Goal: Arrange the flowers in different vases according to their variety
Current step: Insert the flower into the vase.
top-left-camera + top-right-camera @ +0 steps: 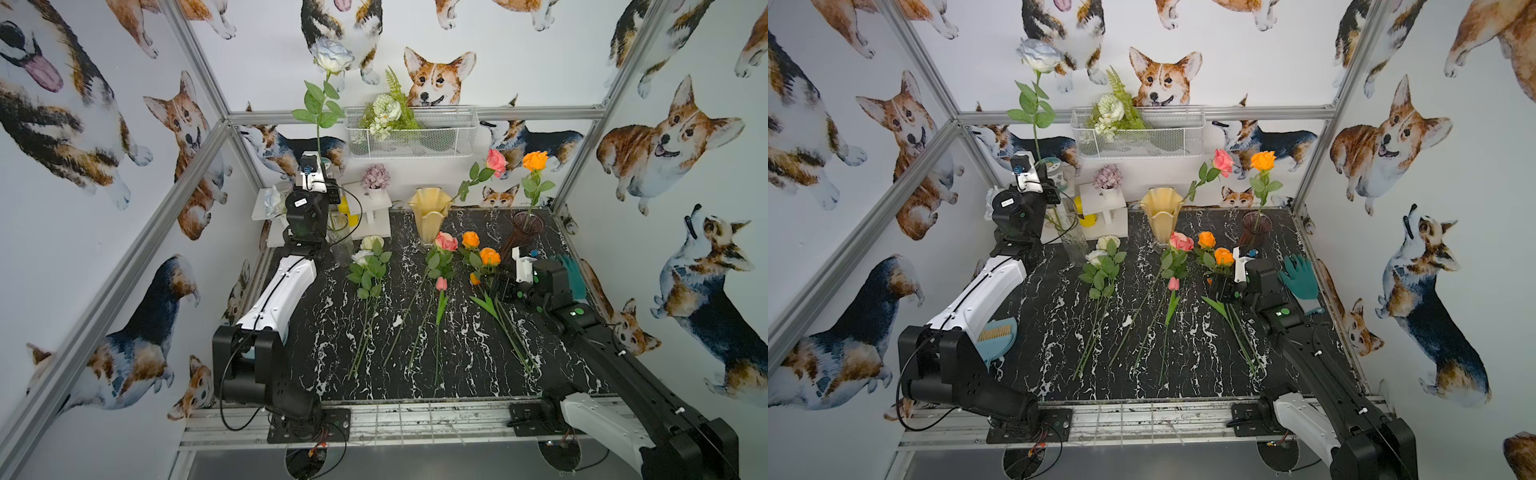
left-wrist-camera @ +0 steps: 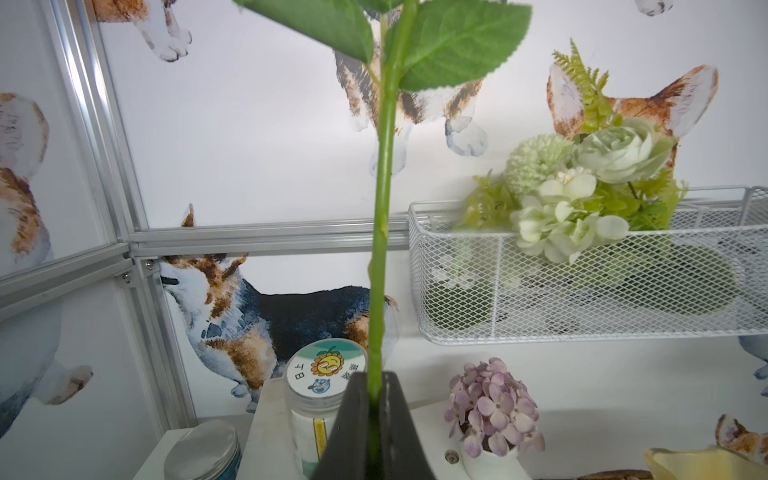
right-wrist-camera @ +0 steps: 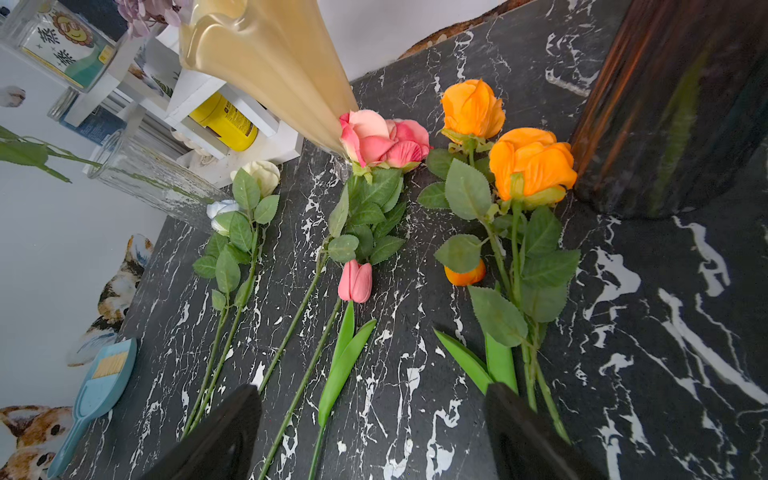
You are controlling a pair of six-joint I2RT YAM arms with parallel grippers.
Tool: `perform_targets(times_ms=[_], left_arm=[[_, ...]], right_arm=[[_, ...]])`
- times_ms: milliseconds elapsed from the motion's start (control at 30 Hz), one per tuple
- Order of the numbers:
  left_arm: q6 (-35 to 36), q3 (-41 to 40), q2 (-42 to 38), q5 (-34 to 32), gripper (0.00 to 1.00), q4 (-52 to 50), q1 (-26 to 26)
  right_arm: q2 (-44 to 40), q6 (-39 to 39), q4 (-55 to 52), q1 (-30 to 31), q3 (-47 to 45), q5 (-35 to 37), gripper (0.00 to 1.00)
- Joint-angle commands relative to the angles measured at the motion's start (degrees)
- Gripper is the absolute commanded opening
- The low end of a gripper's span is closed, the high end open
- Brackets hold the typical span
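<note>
My left gripper will next go down slightly, moving a little outward, and release the stem, since the clear glass vase (image 1: 1072, 232) stands below with the stem's end inside.
My left gripper (image 2: 374, 382) is shut on the green stem of a white rose (image 1: 331, 56) and holds it upright at the back left. The stem's lower end reaches into the clear glass vase (image 1: 341, 241). The cream-yellow vase (image 1: 428, 216) holds a pink rose (image 1: 496, 162). An orange rose (image 1: 535, 161) stands in the dark reddish-brown vase (image 1: 525, 232). On the black marble table lie two white roses (image 1: 365, 253), two pink roses (image 1: 446, 242), a pink tulip (image 1: 441, 284), two orange roses (image 1: 490, 257) and an orange tulip (image 3: 464, 275). My right gripper (image 3: 372, 388) hovers open, low over the orange stems.
A white wire basket (image 1: 449, 141) with a fern bouquet hangs on the back wall. A purple potted hydrangea (image 1: 375, 178) and jars stand on a white shelf at the back left. A teal glove (image 1: 1302, 278) lies by the right wall. A blue dustpan (image 1: 994, 336) lies under my left arm.
</note>
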Motion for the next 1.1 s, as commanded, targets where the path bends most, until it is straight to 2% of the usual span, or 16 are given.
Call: perform_targets(times_ms=[0,400,667,767,800,833,867,1067], left_arm=[[-0.25,0.59,1.08,1.69,0.00,5.99,0.19],[2.85,0.49,6.13,0.31,0.00,9.61,0.26],[1.27,-2.15,7.65,-0.03,0.00,11.55,0.24],[0.25,-2.70,7.16,0.01,0.67,11.12,0.26],[0.24,-2.44,7.11,0.14,0.86,10.25,0.18],[0.24,-2.39,7.11,0.27,0.94,9.84,0.06],[0.50,-2.48,7.11,0.28,1.00,9.66,-0.12],[0.68,-3.74,2.98,-0.68,1.00,6.99,-1.43]], right_arm=[[-0.29,-0.41,0.65,-0.32,0.16,-0.25,0.89],[-0.85,-0.12,0.75,-0.69,-0.59,-0.25,0.89],[-0.93,-0.62,-0.21,-1.01,-0.32,-0.15,0.89],[-0.87,-0.46,0.11,-1.04,-0.72,-0.40,0.89],[-0.92,-0.27,0.32,-1.04,-0.93,-0.48,0.89],[-0.92,-0.17,0.48,-1.04,-1.03,-0.59,0.89],[-0.93,0.01,0.67,-1.04,-1.19,-0.72,0.90],[-1.02,0.63,1.11,-1.04,-1.99,-1.16,0.89]])
